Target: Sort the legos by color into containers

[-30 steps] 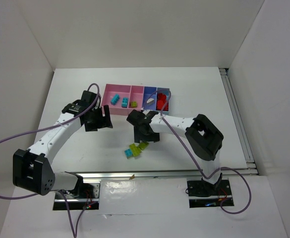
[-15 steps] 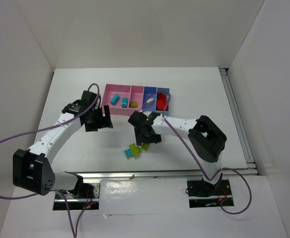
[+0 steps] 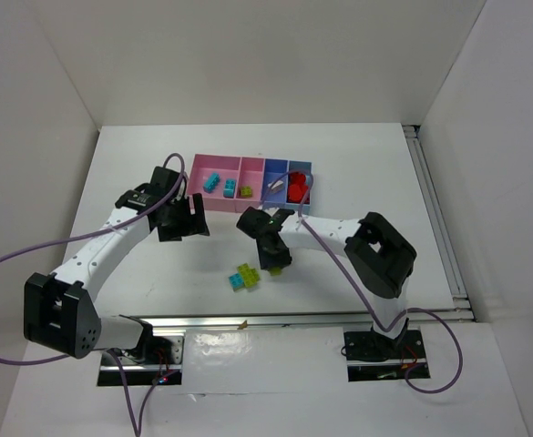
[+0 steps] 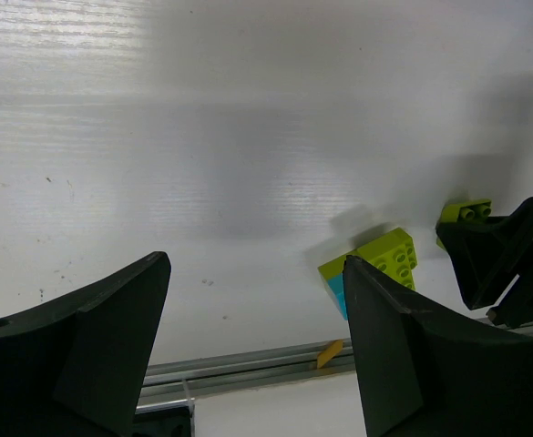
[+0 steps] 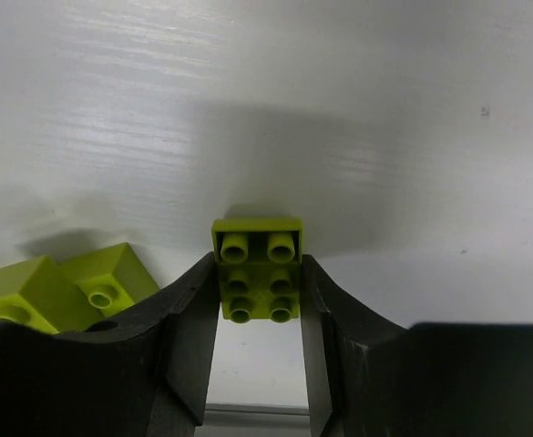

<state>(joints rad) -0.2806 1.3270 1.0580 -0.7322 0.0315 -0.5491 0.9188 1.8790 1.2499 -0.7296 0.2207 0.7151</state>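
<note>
I should lift my right gripper next and move it outward over the narrow pink bin [image 3: 251,175], which lies outward, to release the lime lego with its matching green one.
My right gripper [image 5: 259,293] is shut on a lime green lego [image 5: 258,270] that rests on the white table, with one finger on each side. In the top view this gripper [image 3: 272,259] is just in front of the containers [image 3: 213,207], a row of pink and blue bins. Beside it lie loose lime and cyan legos [image 3: 244,277] [image 5: 66,291]. The bins hold cyan legos [image 3: 211,182], a green one [image 3: 245,191], a pale one [image 3: 275,185] and red ones [image 3: 296,188]. My left gripper [image 3: 182,219] [image 4: 255,264] hangs open and empty, left of the tray.
A metal rail [image 3: 339,319] runs along the table's near edge, with a small tan scrap [image 3: 243,323] on it. White walls close in the table on three sides. The left wrist view shows the loose lime and cyan bricks [image 4: 375,264] and the right gripper [image 4: 512,255].
My right gripper has moved down onto the lime green lego and shut on it. The left arm has not moved.
</note>
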